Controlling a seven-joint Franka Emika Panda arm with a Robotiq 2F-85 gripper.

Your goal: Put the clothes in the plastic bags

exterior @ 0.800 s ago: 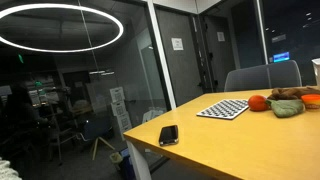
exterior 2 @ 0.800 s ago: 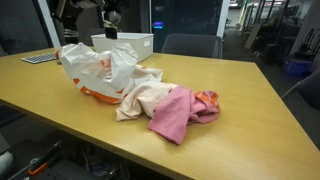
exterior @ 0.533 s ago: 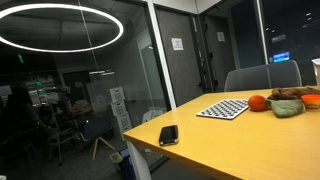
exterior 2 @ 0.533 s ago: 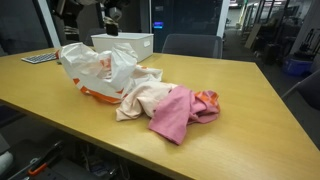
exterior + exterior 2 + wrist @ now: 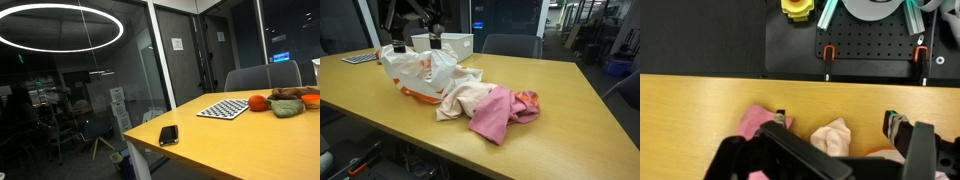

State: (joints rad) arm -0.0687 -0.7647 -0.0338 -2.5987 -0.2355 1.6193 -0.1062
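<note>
My gripper lowers away from the bag onto the pink cloth next, since it lies beside the cream one, below and to the left in the wrist view.
A white and orange plastic bag lies crumpled on the wooden table. A cream cloth and a pink cloth with an orange piece spill out beside it. My gripper hangs open and empty just above the bag's top. In the wrist view the gripper is open, with the cream cloth between its fingers below and the pink cloth by one fingertip.
A white box and a grey chair stand behind the bag. A checkerboard, a black phone, an orange and a green cloth lie on the table. A black pegboard shows beyond the edge.
The gripper has come down from higher up to just above the bag, and its two fingers now show spread apart. The clothes and the bag have not moved.
</note>
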